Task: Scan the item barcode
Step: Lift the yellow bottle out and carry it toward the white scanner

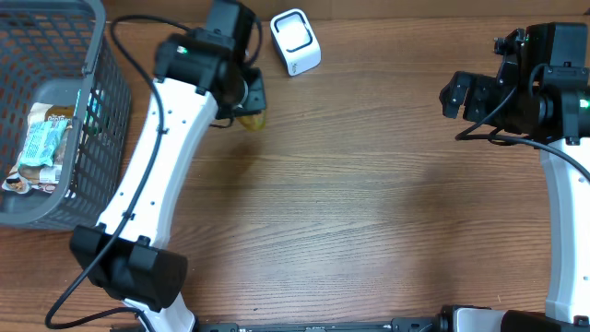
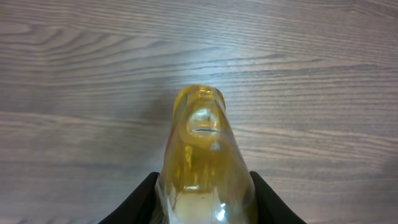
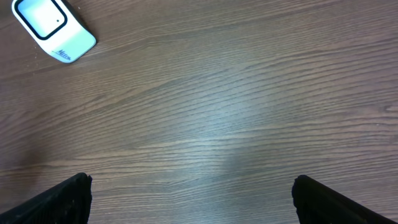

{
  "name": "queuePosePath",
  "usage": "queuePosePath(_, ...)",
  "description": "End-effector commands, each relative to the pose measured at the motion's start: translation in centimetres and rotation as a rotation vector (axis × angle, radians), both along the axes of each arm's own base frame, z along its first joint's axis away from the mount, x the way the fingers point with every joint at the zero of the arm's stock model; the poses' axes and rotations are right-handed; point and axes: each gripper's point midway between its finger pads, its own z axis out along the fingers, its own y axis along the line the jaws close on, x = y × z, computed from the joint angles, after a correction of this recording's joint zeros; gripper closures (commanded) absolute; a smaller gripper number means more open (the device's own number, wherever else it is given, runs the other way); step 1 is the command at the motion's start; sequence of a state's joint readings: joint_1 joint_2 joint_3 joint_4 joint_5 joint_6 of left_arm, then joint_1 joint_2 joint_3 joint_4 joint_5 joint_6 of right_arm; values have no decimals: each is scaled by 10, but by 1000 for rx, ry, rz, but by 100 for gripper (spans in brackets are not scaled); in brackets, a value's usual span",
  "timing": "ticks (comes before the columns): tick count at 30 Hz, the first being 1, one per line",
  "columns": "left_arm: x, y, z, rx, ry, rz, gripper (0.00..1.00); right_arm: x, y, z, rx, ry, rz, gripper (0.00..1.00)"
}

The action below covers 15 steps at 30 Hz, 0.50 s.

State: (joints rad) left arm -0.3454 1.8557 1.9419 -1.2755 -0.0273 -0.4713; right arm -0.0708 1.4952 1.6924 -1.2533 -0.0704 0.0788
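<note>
The bottle (image 2: 200, 149) needs to go back and down next, to the open wood below my left gripper and to the gripper's right in the overhead view. My left gripper needs to carry it there and release it.
The item, a clear yellow bottle (image 2: 200, 149), sits between the black fingers of my left gripper (image 2: 204, 182), which is shut on it well above the wooden table. No barcode shows on it in any view. From overhead only its yellow end (image 1: 252, 119) peeks out below the left gripper (image 1: 249, 103), a short way left of and below the white scanner (image 1: 295, 41) at the table's back. My right gripper (image 1: 458, 96) hangs open and empty at the right; in its wrist view the gripper (image 3: 191, 183) has bare wood between its fingers, with the scanner (image 3: 53, 28) at the upper left.
A grey mesh basket (image 1: 95, 111) stands at the left edge with wrapped snack packs (image 1: 41, 148) inside. The left arm's white link (image 1: 157, 166) slants across the table's left half.
</note>
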Motion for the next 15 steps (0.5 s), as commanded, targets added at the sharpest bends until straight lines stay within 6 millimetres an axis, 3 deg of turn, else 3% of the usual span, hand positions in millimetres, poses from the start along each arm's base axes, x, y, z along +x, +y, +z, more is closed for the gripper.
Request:
queuePosePath(1, 0, -9, -17, 0, 9, 32, 82, 0, -2, 12, -9, -35, -9, 0)
queuePosePath(6, 1, -17, -39, -4, 14, 61, 81, 0, -2, 12, -9, -35, -9, 0)
queuePosePath(15, 3, -23, -54, -17, 12, 53, 79, 0, -2, 12, -9, -35, -9, 0)
